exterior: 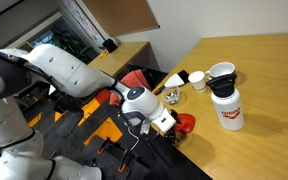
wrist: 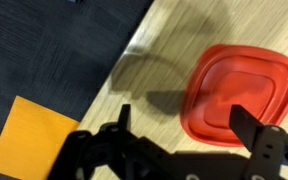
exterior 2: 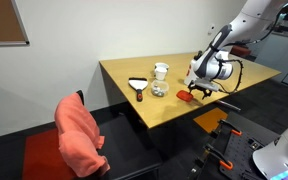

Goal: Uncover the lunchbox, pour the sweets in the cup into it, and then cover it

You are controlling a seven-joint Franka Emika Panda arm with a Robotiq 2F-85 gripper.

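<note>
My gripper comes down onto the red lid's rim [exterior: 180,126] [wrist: 188,110] facing the dark carpet next, since that rim is just below it, between its open fingers.
The lunchbox's flat red lid [wrist: 242,92] lies by the table's edge. It also shows in both exterior views [exterior: 186,123] [exterior 2: 184,97]. Whether the dark body sits under it is hidden. My gripper [wrist: 184,115] is open just above it, one finger over the lid and the other over bare wood; it shows in both exterior views [exterior: 167,121] [exterior 2: 197,90]. The small white cup [exterior: 196,80] stands farther in on the table. Its sweets are too small to see. A small clear glass bowl [exterior: 171,96] stands between cup and lid.
A tall white flask with red lettering [exterior: 227,110] and a larger white mug [exterior: 222,73] stand farther in on the wooden table [exterior: 269,70]. Dark carpet and an orange patch [wrist: 29,135] lie beyond the edge. A chair draped in pink cloth [exterior 2: 79,135] stands off the table.
</note>
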